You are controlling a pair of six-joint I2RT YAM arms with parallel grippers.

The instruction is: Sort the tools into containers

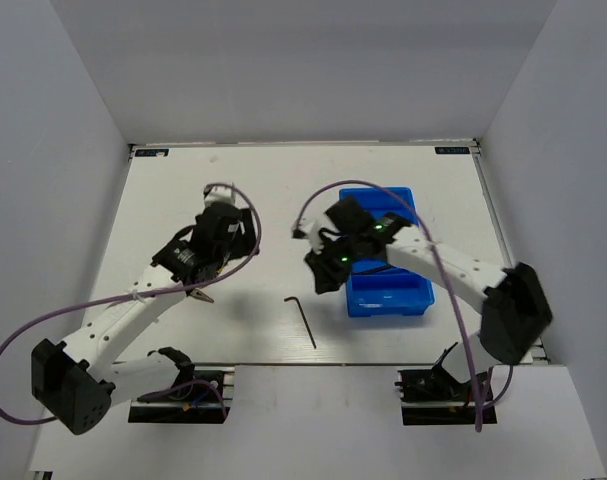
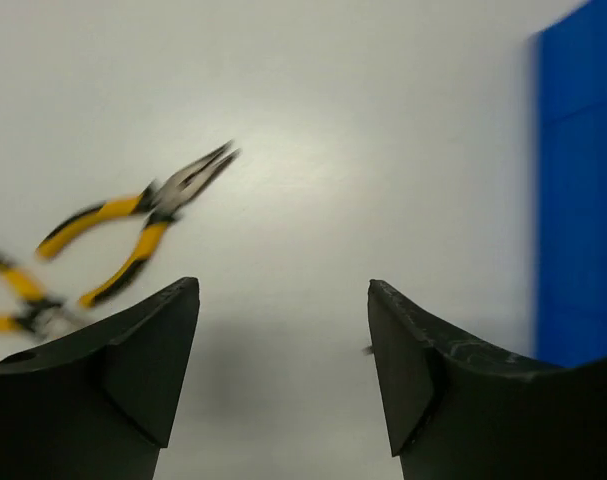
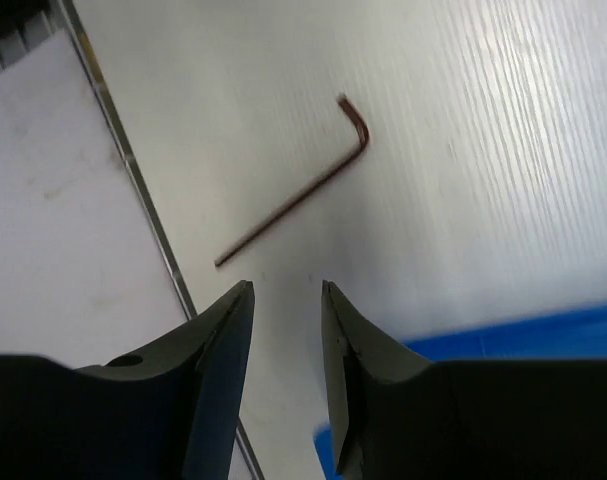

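Note:
My right gripper will next go down to the left in the top view, onto the hex key's long arm near its bend (image 1: pixel 300 308), because the hex key is outside the tray (image 1: pixel 388 295).
A thin dark L-shaped hex key (image 1: pixel 303 322) (image 3: pixel 293 200) lies on the white table just left of the blue tray (image 1: pixel 388 295) (image 3: pixel 513 335). My right gripper (image 1: pixel 319 282) (image 3: pixel 287 285) hangs over the tray's near-left corner, jaws a little apart with nothing between them, pointing toward the hex key. My left gripper (image 1: pixel 228 240) (image 2: pixel 283 285) is wide open and empty above the table's left-middle. Yellow-and-black pliers (image 2: pixel 133 235) lie on the table beyond it, and a second pair (image 2: pixel 18 300) shows at the edge of the left wrist view. From above, a pliers tip (image 1: pixel 201 295) pokes out beside the left arm.
The tray (image 2: pixel 583 180) fills the right edge of the left wrist view. My right arm covers much of the tray from above, hiding its contents. The table's metal front rail (image 3: pixel 133 185) runs just on the near side of the hex key. White walls close in the table.

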